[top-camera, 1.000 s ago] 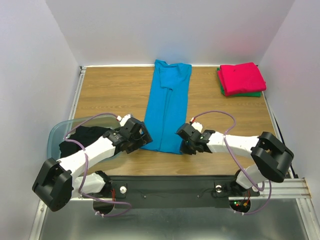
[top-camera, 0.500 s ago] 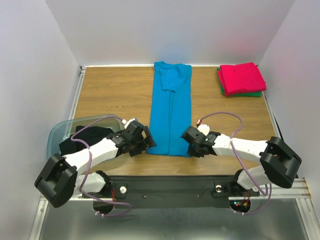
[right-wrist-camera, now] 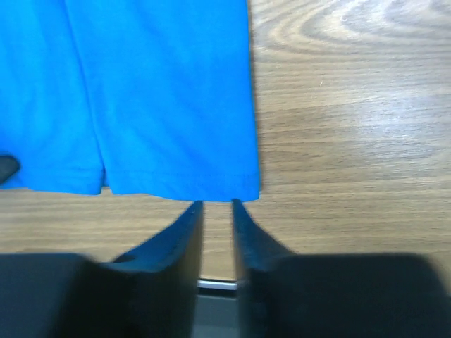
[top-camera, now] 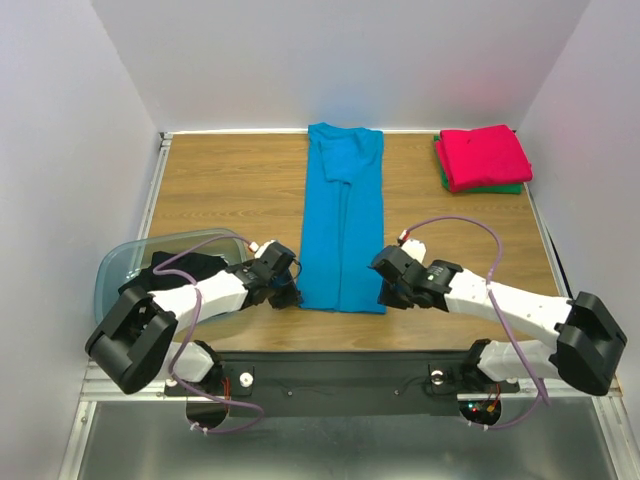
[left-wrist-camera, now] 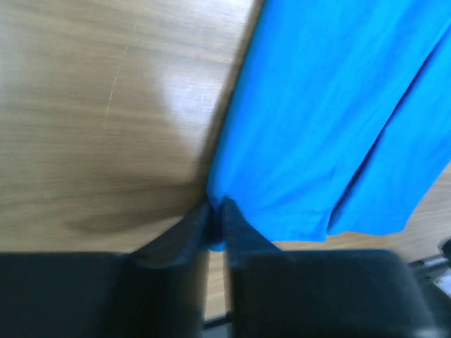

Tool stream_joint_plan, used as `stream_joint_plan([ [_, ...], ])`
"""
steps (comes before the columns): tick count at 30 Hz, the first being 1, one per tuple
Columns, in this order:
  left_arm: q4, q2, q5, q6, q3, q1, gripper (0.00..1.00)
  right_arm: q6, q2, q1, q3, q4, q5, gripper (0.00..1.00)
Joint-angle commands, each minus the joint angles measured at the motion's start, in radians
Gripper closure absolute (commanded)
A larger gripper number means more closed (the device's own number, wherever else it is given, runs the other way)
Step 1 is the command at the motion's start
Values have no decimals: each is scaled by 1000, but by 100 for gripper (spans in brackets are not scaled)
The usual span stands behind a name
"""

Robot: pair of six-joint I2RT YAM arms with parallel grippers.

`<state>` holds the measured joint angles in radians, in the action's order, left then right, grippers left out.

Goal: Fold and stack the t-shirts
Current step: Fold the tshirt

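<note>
The t-shirt lies full length, so my left gripper should lift its hem corner, carry it outward and down onto the t-shirt just past its middle (top-camera: 320, 194), and let go.
A bright blue t-shirt (top-camera: 342, 220), folded lengthwise into a long strip, lies flat down the middle of the table. My left gripper (top-camera: 289, 294) is at its near left hem corner. The left wrist view shows that gripper (left-wrist-camera: 215, 205) shut on a pinch of the blue t-shirt (left-wrist-camera: 331, 120). My right gripper (top-camera: 388, 291) sits by the near right corner. In the right wrist view it (right-wrist-camera: 217, 203) stands slightly open, just short of the hem (right-wrist-camera: 183, 184), with bare wood between its fingers. A folded red-pink t-shirt (top-camera: 484, 155) rests on a folded green one (top-camera: 503, 187) at the back right. A black t-shirt (top-camera: 172, 270) lies in the bin.
The translucent blue-grey bin (top-camera: 112, 268) sits at the table's near left edge, under my left arm. White walls close in the back and both sides. A metal rail (top-camera: 400, 372) with the arm bases runs along the near edge.
My left gripper went from wide open to shut on the near left hem corner. My right gripper let go of the near right corner and opened a little. The blue strip now lies straighter.
</note>
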<state>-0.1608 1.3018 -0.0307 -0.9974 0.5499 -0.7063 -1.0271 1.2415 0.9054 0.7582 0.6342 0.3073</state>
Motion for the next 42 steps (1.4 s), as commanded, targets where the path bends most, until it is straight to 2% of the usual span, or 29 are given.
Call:
stream_joint_plan([
  [1,1,22,0,11,-19,-5,100,-11,-51,7,-6,28,39,67],
  [5,3,-2,-5,14,-33,-9,100,-47,-53,7,-40,28,47,55],
  [10,18,-24,-14,5,-56,-18,100,-77,33,6,-54,19,84,53],
  [17,30,-22,-18,-13,-67,-36,100,-59,114,4,-86,-128,-17,53],
  [21,35,-32,-23,-30,-73,-54,100,-65,127,6,-123,-137,-43,62],
  [26,33,-52,-28,-50,-91,-71,100,-77,85,7,-166,-143,-76,86],
  [28,33,-70,-41,-61,-100,-87,100,-73,33,7,-189,-143,-91,100],
  [33,3,-156,-52,-102,-102,-150,100,-67,-159,7,-250,-119,-181,100],
  [37,-28,-202,-38,-113,-73,-165,100,-74,-253,6,-243,-64,-162,100],
  [42,-80,-147,20,-66,70,-160,100,-25,-188,4,-133,-25,-34,100],
])
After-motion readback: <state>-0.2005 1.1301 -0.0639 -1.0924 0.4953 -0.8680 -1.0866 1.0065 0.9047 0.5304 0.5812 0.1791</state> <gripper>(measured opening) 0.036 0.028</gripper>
